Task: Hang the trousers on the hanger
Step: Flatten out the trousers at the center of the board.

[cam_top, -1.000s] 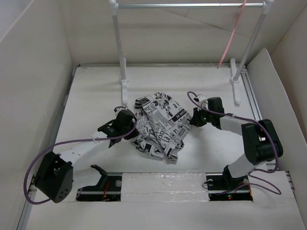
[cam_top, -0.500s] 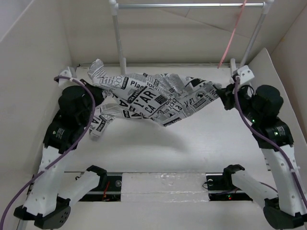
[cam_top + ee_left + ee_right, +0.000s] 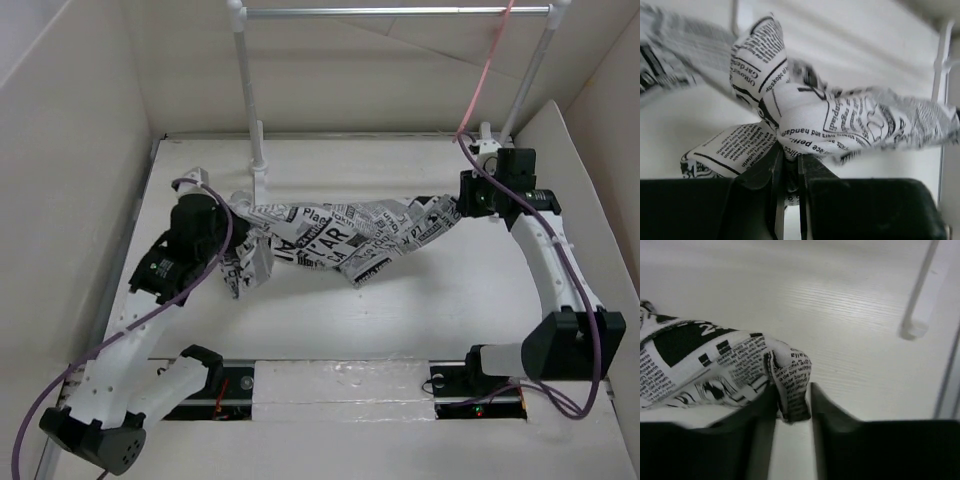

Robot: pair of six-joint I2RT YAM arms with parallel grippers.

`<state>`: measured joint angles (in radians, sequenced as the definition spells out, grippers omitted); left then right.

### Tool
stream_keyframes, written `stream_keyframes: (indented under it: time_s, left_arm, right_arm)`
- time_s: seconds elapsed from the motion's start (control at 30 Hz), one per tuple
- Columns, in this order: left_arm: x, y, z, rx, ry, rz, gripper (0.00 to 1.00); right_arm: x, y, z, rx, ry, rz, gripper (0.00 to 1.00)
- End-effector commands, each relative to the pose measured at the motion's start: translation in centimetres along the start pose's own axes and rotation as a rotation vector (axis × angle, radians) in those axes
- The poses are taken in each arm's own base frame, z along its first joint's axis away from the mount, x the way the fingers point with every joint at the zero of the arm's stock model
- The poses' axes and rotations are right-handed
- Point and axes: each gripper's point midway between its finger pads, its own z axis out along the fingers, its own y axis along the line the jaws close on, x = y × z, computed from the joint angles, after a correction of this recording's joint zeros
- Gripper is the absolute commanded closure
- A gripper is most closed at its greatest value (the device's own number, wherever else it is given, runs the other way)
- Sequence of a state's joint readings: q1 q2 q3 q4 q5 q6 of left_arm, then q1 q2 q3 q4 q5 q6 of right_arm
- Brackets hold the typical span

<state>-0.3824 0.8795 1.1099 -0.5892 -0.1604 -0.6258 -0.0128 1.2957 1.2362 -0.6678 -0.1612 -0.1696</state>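
Note:
The rack's nearer foot (image 3: 260, 185) is below my left gripper, to its right in the top view, so I should lower my gripper toward the foot and let go of the bunched cloth.
The trousers (image 3: 340, 235), white cloth with black newspaper print, hang stretched left to right above the table between my two grippers. My left gripper (image 3: 237, 214) is shut on their left end; the left wrist view shows the cloth (image 3: 840, 120) bunched and pinched between the jaws of my left gripper (image 3: 790, 156). My right gripper (image 3: 459, 207) is at their right end. There its jaws (image 3: 792, 390) stand a little apart, well above the table, with a loose fold of cloth (image 3: 705, 365) still lying between them. The hanger (image 3: 480, 80), thin and pale pink, hangs from the rack's bar at the back right.
A white-posted rack with a silver bar (image 3: 400, 12) stands at the back; its left foot (image 3: 258, 175) is just behind the trousers and its right foot (image 3: 490, 150) is beside my right gripper. White walls enclose the table (image 3: 400, 320) on three sides.
Both arms have come up, lifting the trousers from the table and spreading them in mid-air. The right jaws have parted slightly around the cloth; the left grip is unchanged.

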Motion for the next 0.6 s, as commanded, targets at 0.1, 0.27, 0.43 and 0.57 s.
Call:
stream_keyframes:
  time_s: [0.1, 0.27, 0.43, 0.57]
  left_arm:
    - [10.3, -1.1, 4.0, 0.158, 0.254, -0.143, 1.00]
    - [11.4, 0.5, 6.4, 0.076, 0.254, -0.122, 1.00]
    - [8.5, 0.2, 7.5, 0.035, 0.177, -0.061, 1.00]
    - [7.3, 0.2, 8.6, -0.001, 0.165, -0.005, 1.00]
  right_arm:
    - [-1.7, -3.1, 2.2, 0.071, 0.020, -0.019, 0.33]
    - [5.7, 4.6, 1.2, -0.117, 0.091, -0.113, 0.28]
    - [11.8, 18.1, -1.4, -0.564, -0.004, -0.133, 1.00]
    - [12.8, 23.1, -1.5, -0.606, -0.024, -0.186, 0.71]
